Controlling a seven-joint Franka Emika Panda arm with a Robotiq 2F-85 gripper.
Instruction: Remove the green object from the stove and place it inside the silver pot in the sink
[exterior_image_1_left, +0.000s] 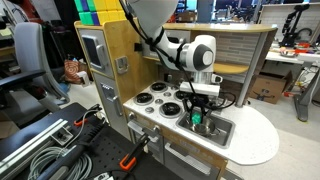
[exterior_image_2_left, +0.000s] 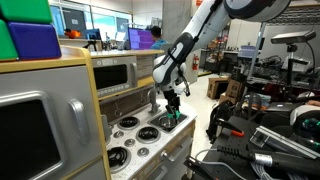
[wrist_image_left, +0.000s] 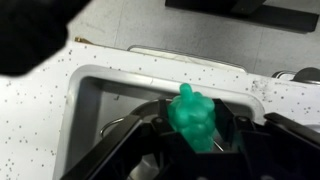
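Note:
Next, my gripper will turn square with the sink and release the green object over the silver pot (exterior_image_1_left: 211, 127) (wrist_image_left: 151, 110), since the pot sits in the basin below its fingers.
My gripper (wrist_image_left: 195, 135) is shut on the green object (wrist_image_left: 193, 118), a small bright green lumpy item held between the black fingers. In the wrist view it hangs over the silver sink (wrist_image_left: 100, 110), whose basin lies below. In both exterior views the gripper (exterior_image_1_left: 198, 115) (exterior_image_2_left: 172, 112) hovers over the sink (exterior_image_1_left: 222, 128), with the green object (exterior_image_1_left: 197, 121) (exterior_image_2_left: 175, 116) at its tips. The silver pot (exterior_image_1_left: 211, 127) sits in the basin just beside the fingers. The stove (exterior_image_1_left: 160, 98) (exterior_image_2_left: 135, 135) with black burners lies next to the sink and has no green item on it.
A grey microwave (exterior_image_1_left: 92, 48) (exterior_image_2_left: 112, 72) stands above the stove in the wooden toy kitchen. A curved faucet (exterior_image_2_left: 153, 97) rises behind the sink. The white speckled countertop (wrist_image_left: 40, 110) (exterior_image_1_left: 255, 135) surrounds the basin. Cables and black equipment (exterior_image_1_left: 50, 145) lie on a black table.

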